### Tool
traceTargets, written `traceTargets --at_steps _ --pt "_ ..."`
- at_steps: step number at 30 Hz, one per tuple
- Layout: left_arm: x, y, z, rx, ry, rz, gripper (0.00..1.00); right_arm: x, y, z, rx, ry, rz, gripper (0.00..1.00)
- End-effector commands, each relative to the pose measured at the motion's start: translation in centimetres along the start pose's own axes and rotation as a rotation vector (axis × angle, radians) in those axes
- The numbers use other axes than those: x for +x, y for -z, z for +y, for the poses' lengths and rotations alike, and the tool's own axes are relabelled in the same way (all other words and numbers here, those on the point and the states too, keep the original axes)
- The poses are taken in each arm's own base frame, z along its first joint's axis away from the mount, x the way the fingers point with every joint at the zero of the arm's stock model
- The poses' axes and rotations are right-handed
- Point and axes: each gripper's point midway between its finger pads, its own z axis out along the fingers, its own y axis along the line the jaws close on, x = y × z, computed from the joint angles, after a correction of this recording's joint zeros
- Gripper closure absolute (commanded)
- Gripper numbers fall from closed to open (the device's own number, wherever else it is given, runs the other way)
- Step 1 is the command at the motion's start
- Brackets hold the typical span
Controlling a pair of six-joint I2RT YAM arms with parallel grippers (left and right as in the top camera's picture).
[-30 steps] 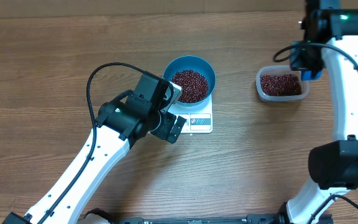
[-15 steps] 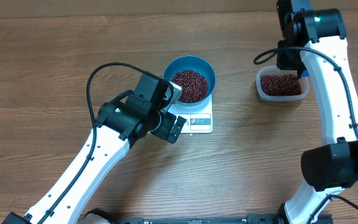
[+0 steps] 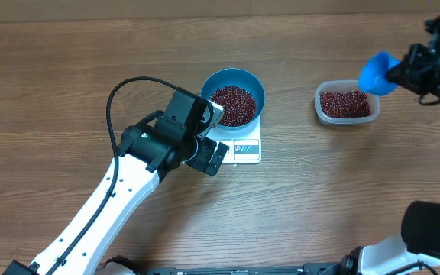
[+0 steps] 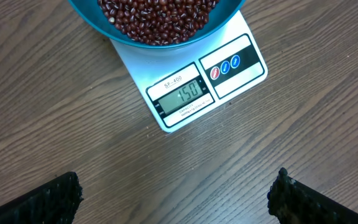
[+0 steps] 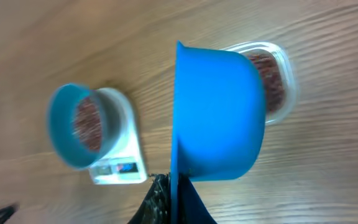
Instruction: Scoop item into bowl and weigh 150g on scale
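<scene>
The scale shows the asked weight, so I need to lower the blue scoop with my right gripper back onto the wood by the tub's near side next.
The blue bowl stands on the white scale, with a heap of dark red-brown beans inside. In the left wrist view the scale shows 150 on its display under the bowl. My left gripper hovers open over bare wood just in front of the scale, nothing between its fingers. My right gripper is shut on the handle of a blue scoop. The scoop is tipped on its side, up and to the right of the tub.
A clear plastic tub of more beans sits right of the scale. My left arm slants from the bottom left up to the scale's left front corner. A black cable loops above it.
My right arm has swung away from above the tub toward the right edge, carrying the scoop, which now lies on its side. The left arm, bowl and scale have not moved.
</scene>
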Motion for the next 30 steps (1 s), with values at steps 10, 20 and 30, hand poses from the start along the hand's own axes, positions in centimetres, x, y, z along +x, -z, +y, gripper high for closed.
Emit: traceTargets --at_steps 10,20,30 --pt "0.0 0.5 0.3 -0.006 -0.014 -0.02 0.01 7.6 -4.6 -0.2 -0.181 0.011 0.144 0.96" --pt "0.0 0.5 0.3 -0.006 -0.014 -0.02 0.0 13.1 -8.0 -2.0 -0.21 0.013 0.31 0.96" --pt "0.0 0.5 0.3 -0.006 -0.014 -0.019 0.01 14.2 -10.3 -3.8 -0.167 -0.037 0.32 0.95"
